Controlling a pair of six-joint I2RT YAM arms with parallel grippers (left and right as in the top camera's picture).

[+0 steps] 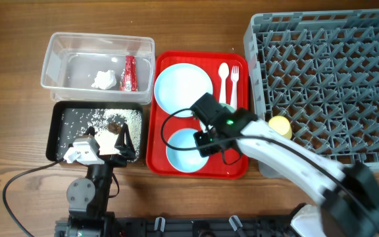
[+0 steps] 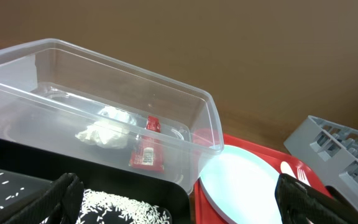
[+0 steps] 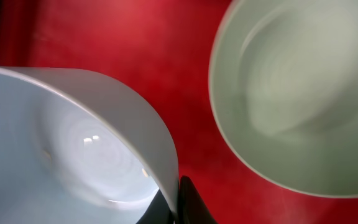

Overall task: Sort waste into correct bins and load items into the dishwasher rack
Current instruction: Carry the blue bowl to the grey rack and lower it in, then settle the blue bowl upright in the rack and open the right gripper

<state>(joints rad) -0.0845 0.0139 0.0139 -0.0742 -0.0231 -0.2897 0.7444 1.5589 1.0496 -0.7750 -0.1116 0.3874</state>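
Observation:
My right gripper lifts the pale blue bowl past the yellow cup onto the rack's wires next. The wires are outward and to its right in the overhead view.
My right gripper point(image 1: 206, 139) is shut on the rim of the small pale blue bowl point(image 1: 184, 150), which is held above the red serving tray point(image 1: 239, 168); the wrist view shows the rim point(image 3: 135, 118) pinched between the fingers point(image 3: 178, 208). The mint green bowl point(image 3: 297, 93) lies beside it, mostly hidden under the arm overhead. The pale blue plate point(image 1: 183, 89), white spoon point(image 1: 223, 79) and fork point(image 1: 235, 80) lie on the tray. The yellow cup point(image 1: 280, 125) sits at the rack's point(image 1: 328, 79) edge. My left gripper point(image 1: 104, 141) is open over the black tray point(image 1: 61, 118) with rice point(image 1: 104, 118).
The clear tub point(image 1: 97, 46) holds the white tissue point(image 1: 104, 80) and the red sachet point(image 1: 129, 72); both also show in the left wrist view, tissue point(image 2: 101, 132) and sachet point(image 2: 148, 152). A black cable point(image 1: 25, 178) runs over the table's front left.

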